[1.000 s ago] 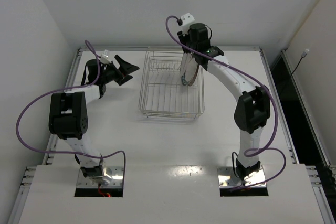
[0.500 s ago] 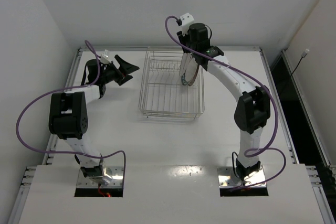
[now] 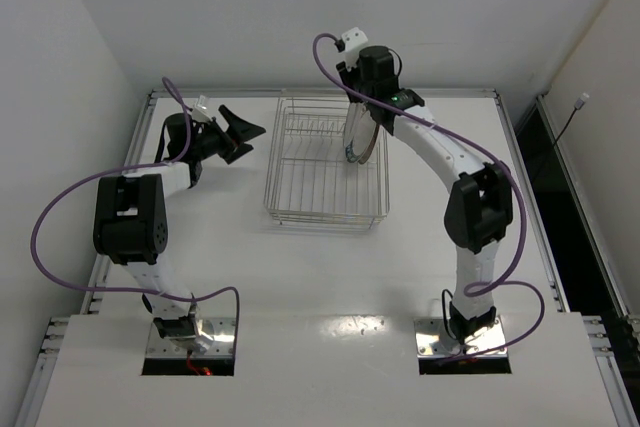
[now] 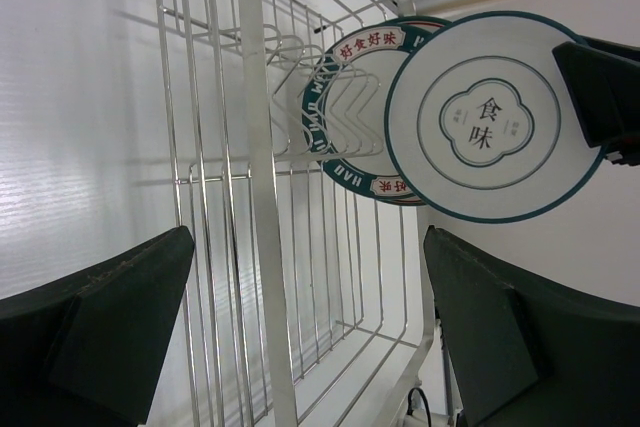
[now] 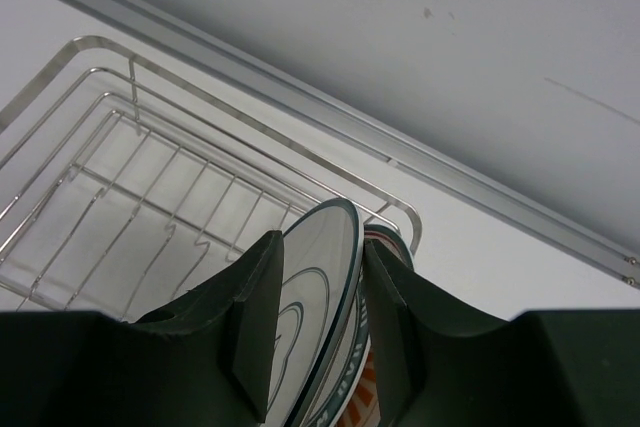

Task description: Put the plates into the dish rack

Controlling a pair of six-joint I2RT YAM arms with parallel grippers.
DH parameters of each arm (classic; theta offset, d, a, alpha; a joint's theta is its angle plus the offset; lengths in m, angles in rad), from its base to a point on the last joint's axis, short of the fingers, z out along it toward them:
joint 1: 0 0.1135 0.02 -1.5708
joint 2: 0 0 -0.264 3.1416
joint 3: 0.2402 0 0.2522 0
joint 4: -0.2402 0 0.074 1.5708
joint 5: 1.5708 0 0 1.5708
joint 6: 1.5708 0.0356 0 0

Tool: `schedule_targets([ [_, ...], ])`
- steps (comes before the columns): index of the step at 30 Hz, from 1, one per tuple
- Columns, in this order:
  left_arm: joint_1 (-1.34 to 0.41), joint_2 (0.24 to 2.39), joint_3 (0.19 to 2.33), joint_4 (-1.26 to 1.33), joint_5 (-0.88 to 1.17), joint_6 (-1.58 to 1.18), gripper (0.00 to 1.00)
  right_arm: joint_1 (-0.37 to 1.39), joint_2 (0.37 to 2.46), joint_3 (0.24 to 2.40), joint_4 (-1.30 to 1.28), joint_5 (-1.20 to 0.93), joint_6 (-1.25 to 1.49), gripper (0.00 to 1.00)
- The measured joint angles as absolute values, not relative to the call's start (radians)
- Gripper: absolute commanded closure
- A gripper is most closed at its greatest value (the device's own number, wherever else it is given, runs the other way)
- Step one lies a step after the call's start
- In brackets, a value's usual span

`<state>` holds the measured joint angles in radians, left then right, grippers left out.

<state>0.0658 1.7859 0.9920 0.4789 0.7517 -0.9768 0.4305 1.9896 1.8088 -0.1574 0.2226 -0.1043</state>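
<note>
The ring plate is still higher than its neighbours, and the rack slot beside the blue-rimmed plate is below it, so my right gripper will lower the plate into that slot and let go of it.
The silver wire dish rack stands at the table's far middle. My right gripper is over its right end, shut on the upright white plate with the thin dark ring, one finger on each face. Behind that plate the dark-blue-rimmed plate and the orange-striped plate stand in the rack. The left wrist view shows the ring plate overlapping the blue-rimmed plate among the dividers. My left gripper is open and empty, left of the rack.
A raised metal rail runs along the table's far edge just behind the rack. White walls close in behind and at the left. The rack's left slots hold nothing.
My right wrist has shifted very slightly above the rack with the plate still in it. The left arm has not moved.
</note>
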Motion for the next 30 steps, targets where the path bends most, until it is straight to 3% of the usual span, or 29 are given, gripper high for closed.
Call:
schedule_targets([
  [30,0.066,1.786,1.003,0.479,0.752,-0.977,0.0,0.419,2.044,1.837,-0.146,0.183,-0.102,1.0],
])
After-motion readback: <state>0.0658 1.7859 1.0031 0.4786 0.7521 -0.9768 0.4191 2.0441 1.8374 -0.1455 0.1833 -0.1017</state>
